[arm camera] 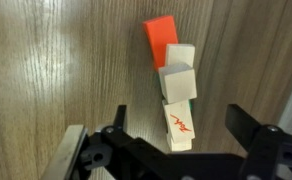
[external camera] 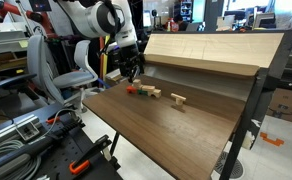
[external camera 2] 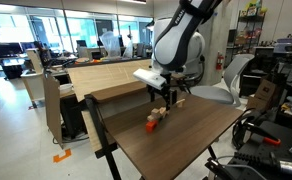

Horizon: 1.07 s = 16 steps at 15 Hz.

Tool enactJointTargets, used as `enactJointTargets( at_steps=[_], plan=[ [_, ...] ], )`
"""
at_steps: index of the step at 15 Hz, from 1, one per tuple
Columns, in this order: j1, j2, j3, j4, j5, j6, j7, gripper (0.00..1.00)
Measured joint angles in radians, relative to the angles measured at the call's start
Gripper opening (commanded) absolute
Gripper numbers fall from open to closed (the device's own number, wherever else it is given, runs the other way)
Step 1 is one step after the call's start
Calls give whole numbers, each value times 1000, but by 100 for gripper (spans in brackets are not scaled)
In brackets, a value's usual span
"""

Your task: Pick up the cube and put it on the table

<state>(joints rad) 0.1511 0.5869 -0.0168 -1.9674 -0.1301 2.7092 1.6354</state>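
Observation:
The wooden cube should end up between my gripper's fingers. My gripper will next move toward the orange-red block (arm camera: 160,40), then go down until its fingers are on both sides of the cube.
In the wrist view a row of small blocks lies on the dark brown table (arm camera: 46,70): an orange-red block (arm camera: 160,40), a pale block (arm camera: 181,54), a pale wooden cube (arm camera: 176,82) and a pale block with a red scribble (arm camera: 178,122). A trace of green shows beside the cube. My gripper (arm camera: 181,128) is open, with one finger on each side of the scribbled block and not touching it. In both exterior views the gripper (external camera: 134,72) (external camera 2: 165,97) hangs just above the block cluster (external camera: 144,91) (external camera 2: 154,119) on the table (external camera: 186,130) (external camera 2: 186,145).
A separate pale block (external camera: 178,100) lies on the table away from the cluster. A lighter tan upper board (external camera: 211,48) (external camera 2: 106,75) rises behind the tabletop. Chairs, cables and lab equipment stand around the table.

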Motion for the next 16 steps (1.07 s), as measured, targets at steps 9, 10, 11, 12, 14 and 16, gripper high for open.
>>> enactJointTargets(
  at_steps=[9,10,11,12,14,16],
  plan=[
    [22,72,0,85,45,0,-55,100],
    [23,81,0,93,45,0,-56,100],
    [24,90,-1,102,46,0,-58,75],
    [25,100,-2,109,46,-1,-60,72],
    [28,116,-5,121,46,-1,-64,56],
    [30,129,-8,132,46,-1,-67,40]
  ],
)
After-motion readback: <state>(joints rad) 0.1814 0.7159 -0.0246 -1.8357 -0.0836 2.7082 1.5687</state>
